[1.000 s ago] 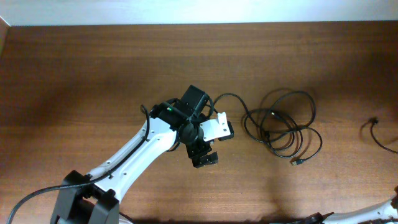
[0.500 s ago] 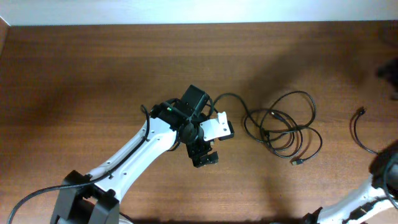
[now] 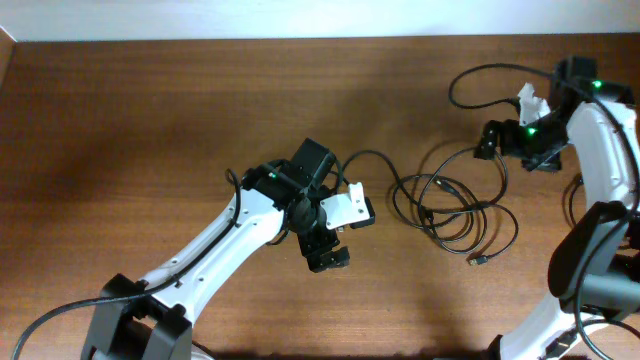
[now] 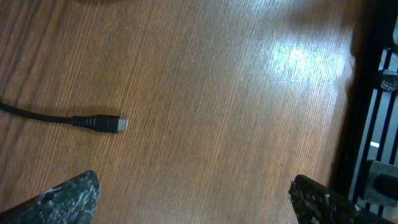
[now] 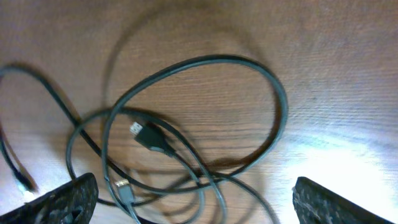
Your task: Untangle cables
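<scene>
My right gripper moves to the left in the overhead view and down to the big loop's far arc (image 5: 146, 81) next, clear of the crossings.
The cables (image 3: 455, 207) lie as a loose tangle of thin black loops on the wooden table right of centre, with one small plug (image 3: 478, 260) at the lower edge. One strand (image 3: 367, 154) runs left toward my left gripper (image 3: 340, 235), which is open and empty. In the left wrist view a cable's plug (image 4: 115, 124) lies flat ahead of the open left gripper (image 4: 193, 205). My right gripper (image 3: 515, 148) hovers open over the tangle's upper right. The right wrist view shows loops (image 5: 205, 99) and a plug (image 5: 149, 134) ahead of the open right gripper (image 5: 196, 205).
Another thin black cord (image 3: 574, 200) lies near the right table edge, partly behind the right arm (image 3: 600, 130). That arm's own thicker cable (image 3: 490, 72) arcs above the table at upper right. The table's far edge (image 3: 300, 40) meets a white wall.
The right arm swung in from the lower right to above the tangle's upper right, and its gripper has opened. The left arm has not moved.
</scene>
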### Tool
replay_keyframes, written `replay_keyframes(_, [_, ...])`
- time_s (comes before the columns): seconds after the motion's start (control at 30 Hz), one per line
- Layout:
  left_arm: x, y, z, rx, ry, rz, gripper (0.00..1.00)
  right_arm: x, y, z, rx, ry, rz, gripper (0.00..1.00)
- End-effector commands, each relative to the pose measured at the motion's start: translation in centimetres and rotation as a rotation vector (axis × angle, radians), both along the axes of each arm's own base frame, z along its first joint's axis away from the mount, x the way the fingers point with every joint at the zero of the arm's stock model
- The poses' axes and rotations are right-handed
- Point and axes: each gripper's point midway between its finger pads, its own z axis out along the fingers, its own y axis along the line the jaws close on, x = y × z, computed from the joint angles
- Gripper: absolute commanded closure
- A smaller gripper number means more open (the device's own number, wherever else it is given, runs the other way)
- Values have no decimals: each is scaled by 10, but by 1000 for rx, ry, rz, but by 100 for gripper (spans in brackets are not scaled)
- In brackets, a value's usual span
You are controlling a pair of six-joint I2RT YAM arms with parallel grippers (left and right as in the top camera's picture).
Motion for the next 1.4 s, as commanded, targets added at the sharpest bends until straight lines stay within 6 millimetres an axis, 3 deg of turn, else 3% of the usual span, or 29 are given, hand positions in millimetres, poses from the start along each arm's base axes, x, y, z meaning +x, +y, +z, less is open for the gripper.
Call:
replay_keyframes(0.0, [-2,-2,1,-13,10,1,1,15,23,-1,62,52,-463,1])
replay_keyframes(0.13, [-1,-3,1,-13,8,1,1,49,76,5,107,-48,-537,1])
replay_keyframes(0.23, [-1,-2,1,-12,8,1,1,41,97,-13,48,-32,-589,1])
replay_keyframes(0.37, [1,0,-1,3,-2,5,1,20,95,-45,-15,15,-609,1])
replay_keyframes(0.47, [1,0,-1,3,-2,4,1,11,88,-56,-59,27,-613,2])
replay_keyframes(0.5, [1,0,-1,2,-1,4,1,11,86,-56,-68,22,-616,15])
replay_keyframes(0.57, [0,0,-1,2,-1,5,1,11,83,-57,-90,15,-607,28])
replay_keyframes(0.67, [0,0,-1,2,-1,5,1,2,75,-65,-144,25,-570,37])
replay_keyframes(0.8, [0,0,-1,2,0,5,1,-11,72,-84,-162,47,-569,38])
replay_keyframes(0.87, [0,0,-1,4,3,4,1,-13,72,-87,-167,46,-541,49])
replay_keyframes(0.9, [0,0,-1,4,3,5,1,-13,73,-87,-165,47,-539,57])
replay_keyframes(0.97, [0,0,-1,4,3,5,1,-12,74,-87,-163,43,-520,96])
replay_keyframes(1.13, [0,0,-1,4,4,5,1,-12,83,-86,-112,59,-511,96])
replay_keyframes(1.17, [0,0,-1,4,4,5,1,5,108,-65,6,18,-335,96])
replay_keyframes(1.27, [0,0,-1,4,2,5,1,20,103,-5,-52,-36,-201,96])
replay_keyframes(1.37, [0,0,-1,3,2,4,1,30,109,77,-77,-132,-12,96])
